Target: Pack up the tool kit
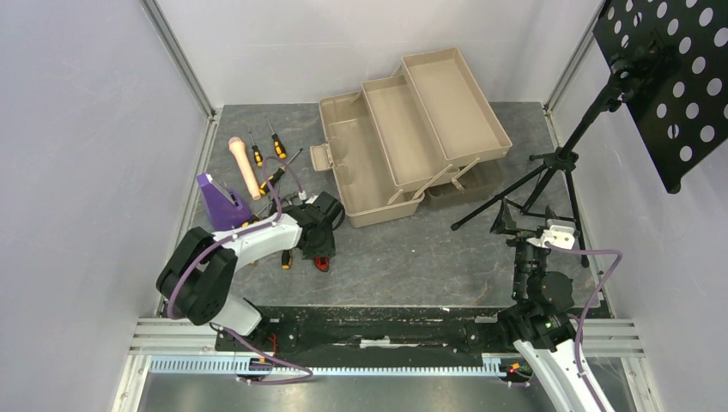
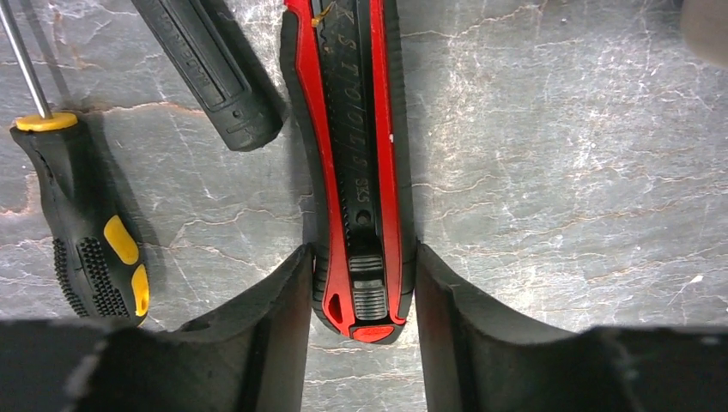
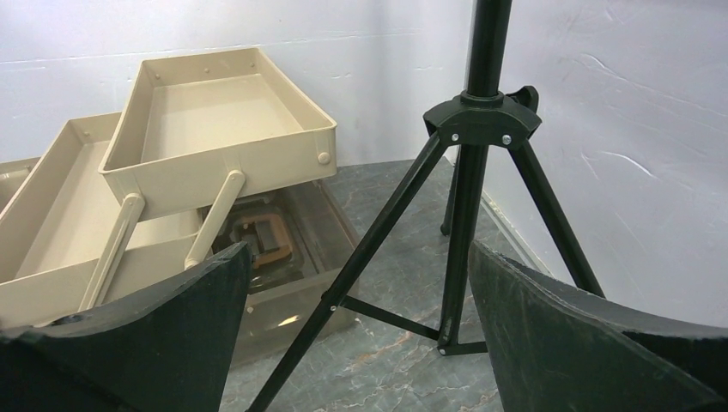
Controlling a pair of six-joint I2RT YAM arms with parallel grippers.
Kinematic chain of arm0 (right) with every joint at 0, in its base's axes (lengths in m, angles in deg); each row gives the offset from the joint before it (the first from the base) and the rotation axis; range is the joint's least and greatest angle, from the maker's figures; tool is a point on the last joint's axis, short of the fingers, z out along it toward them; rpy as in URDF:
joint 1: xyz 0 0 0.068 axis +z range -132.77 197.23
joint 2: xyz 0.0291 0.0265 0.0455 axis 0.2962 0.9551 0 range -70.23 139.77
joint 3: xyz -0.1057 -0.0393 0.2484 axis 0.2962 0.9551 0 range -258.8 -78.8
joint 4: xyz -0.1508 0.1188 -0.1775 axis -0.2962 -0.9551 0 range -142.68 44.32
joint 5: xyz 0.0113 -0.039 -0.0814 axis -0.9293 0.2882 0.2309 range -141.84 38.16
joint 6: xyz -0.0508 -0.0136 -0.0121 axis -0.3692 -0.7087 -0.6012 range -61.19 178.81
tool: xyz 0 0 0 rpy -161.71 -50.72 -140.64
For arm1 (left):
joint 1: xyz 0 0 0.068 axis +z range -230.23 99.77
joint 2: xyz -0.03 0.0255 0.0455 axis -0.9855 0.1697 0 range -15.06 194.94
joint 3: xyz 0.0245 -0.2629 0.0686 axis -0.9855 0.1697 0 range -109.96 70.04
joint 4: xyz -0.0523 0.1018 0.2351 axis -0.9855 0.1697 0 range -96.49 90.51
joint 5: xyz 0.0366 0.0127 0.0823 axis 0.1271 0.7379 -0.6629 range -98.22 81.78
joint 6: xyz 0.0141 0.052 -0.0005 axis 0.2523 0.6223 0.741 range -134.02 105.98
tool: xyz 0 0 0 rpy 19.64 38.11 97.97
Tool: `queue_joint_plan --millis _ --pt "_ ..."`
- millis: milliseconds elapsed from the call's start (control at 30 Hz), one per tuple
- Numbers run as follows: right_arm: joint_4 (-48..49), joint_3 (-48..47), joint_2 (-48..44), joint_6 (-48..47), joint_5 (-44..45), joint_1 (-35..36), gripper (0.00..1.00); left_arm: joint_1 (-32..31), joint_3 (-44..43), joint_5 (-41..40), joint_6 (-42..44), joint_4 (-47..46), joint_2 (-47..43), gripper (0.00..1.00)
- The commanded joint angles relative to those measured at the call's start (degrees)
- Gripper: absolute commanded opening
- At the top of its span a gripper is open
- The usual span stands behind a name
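I will lift the knife (image 1: 322,263) with my left gripper, move it outward, then lower and release it into the toolbox's bottom compartment (image 1: 367,174), as that is open and empty.
The red-black utility knife (image 2: 356,154) lies flat on the stone-patterned table. My left gripper (image 2: 363,253) straddles its near end, both fingers pressed against its sides. From above, that gripper (image 1: 319,249) sits low over the knife (image 1: 322,263), left of the open tan toolbox (image 1: 360,172) with its trays folded out. A yellow-and-black screwdriver (image 2: 94,249) and a black ribbed handle (image 2: 215,77) lie just left of the knife. Two more screwdrivers (image 1: 256,154) rest at the back left. My right gripper (image 3: 359,249) hangs open and empty, facing the black tripod (image 3: 215,163).
A black tripod (image 1: 549,172) stands right of the toolbox, its legs (image 3: 476,129) directly ahead of my right gripper. A beige rod (image 1: 244,167) and a purple block (image 1: 221,204) lie at the left. A perforated black panel (image 1: 670,69) hangs at the top right.
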Motion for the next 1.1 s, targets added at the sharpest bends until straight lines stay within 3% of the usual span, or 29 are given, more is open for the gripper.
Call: queue_joint_plan --millis 0,167,467,833,1067 --pt "2.7 0.4 -0.5 -0.9 -0.3 0.6 0.98 0.2 -0.1 3.5 -2.0 -0.4 -1.4 0.44" --pt "2.9 0.5 -0.5 -0.9 -0.3 0.9 0.98 0.2 -1.1 4.1 -2.8 1.5 -6.8 0.26" --pt "2.8 0.5 -0.5 -0.8 -0.3 1.1 0.98 0.5 -3.6 1.8 -5.7 3.7 -13.8 0.03" --pt "2.5 0.4 -0.5 -0.6 -0.4 1.2 0.98 1.1 -1.6 -0.2 -6.5 2.9 -16.4 0.02" --pt "2.5 0.4 -0.5 -0.6 -0.3 1.3 0.98 1.3 -7.9 -4.2 -4.5 2.8 -19.5 0.02"
